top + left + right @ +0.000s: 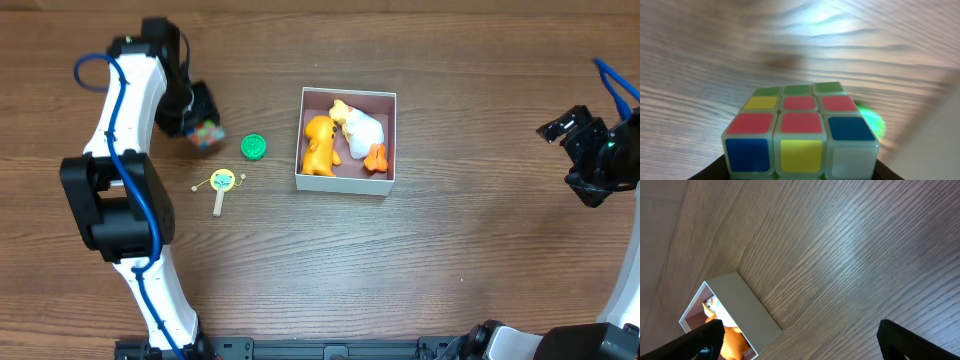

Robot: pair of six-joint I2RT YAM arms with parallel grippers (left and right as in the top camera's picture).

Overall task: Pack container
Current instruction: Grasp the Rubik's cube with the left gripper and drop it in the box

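Note:
The container's bare bottom shows beside the duck's feet. The cube (206, 135) goes up and then down there next, in my left gripper.
The container (390, 135) is a square white box with a pinkish inside, at the table's middle. In it lie an orange toy animal (320, 145) and a white duck with orange feet (362, 130). It also shows in the right wrist view (742, 310). My left gripper (200, 125) is shut on a multicoloured puzzle cube (206, 135), held left of the box; the cube fills the left wrist view (800, 132). My right gripper (585, 150) is open and empty, far right of the box; its fingertips show wide apart in the right wrist view (800, 340).
A green round lid (254, 147) lies on the table between the cube and the box, and shows blurred in the left wrist view (872, 122). A small yellow-green rattle on a wooden stick (222, 186) lies in front of it.

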